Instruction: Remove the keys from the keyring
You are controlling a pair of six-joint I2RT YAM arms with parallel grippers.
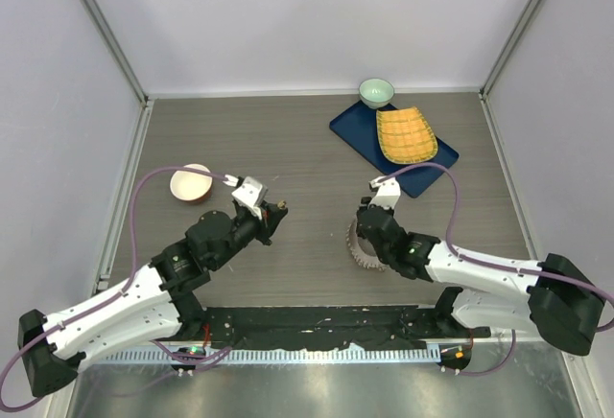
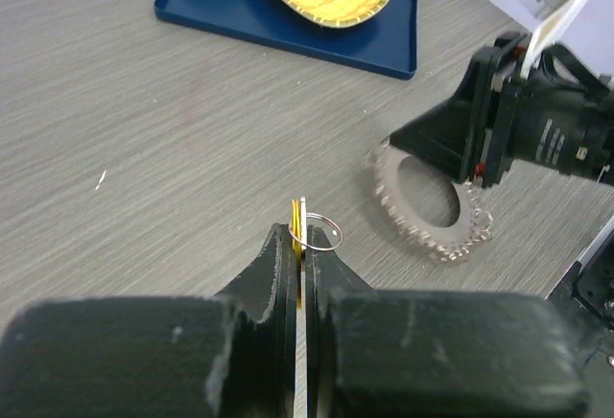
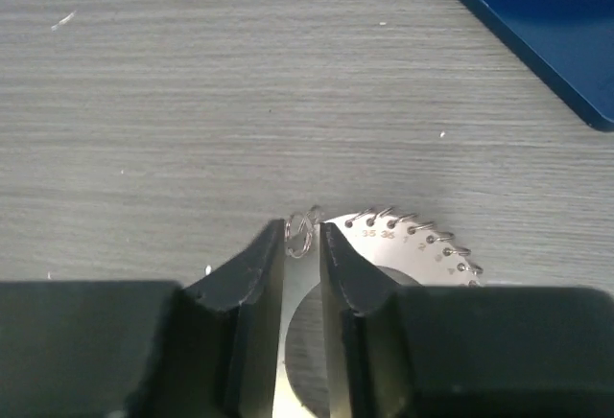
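The left gripper brings the yellow key (image 2: 296, 217) down to the bare tabletop below next and lets go there, since that open spot is well clear of the keyring.
The keyring (image 1: 363, 252) is a flat metal ring lying on the table, with numbered holes and a fringe of small split rings along its rim (image 3: 408, 241). My right gripper (image 3: 305, 231) is at its edge, jaws nearly closed round one small split ring (image 3: 298, 234). In the top view the right gripper (image 1: 368, 235) hides part of the keyring. My left gripper (image 2: 301, 236) is shut on a thin yellow key (image 2: 296, 217) with its own small split ring (image 2: 323, 234), held above the table, left of the keyring (image 2: 434, 243). The left gripper (image 1: 279, 213) is well apart from the right.
A blue tray (image 1: 355, 130) with a yellow woven mat (image 1: 405, 135) lies at the back right. A green bowl (image 1: 376, 91) stands behind it. A pale pink bowl (image 1: 190, 184) stands at the left, close behind my left arm. Enclosure walls stand on three sides.
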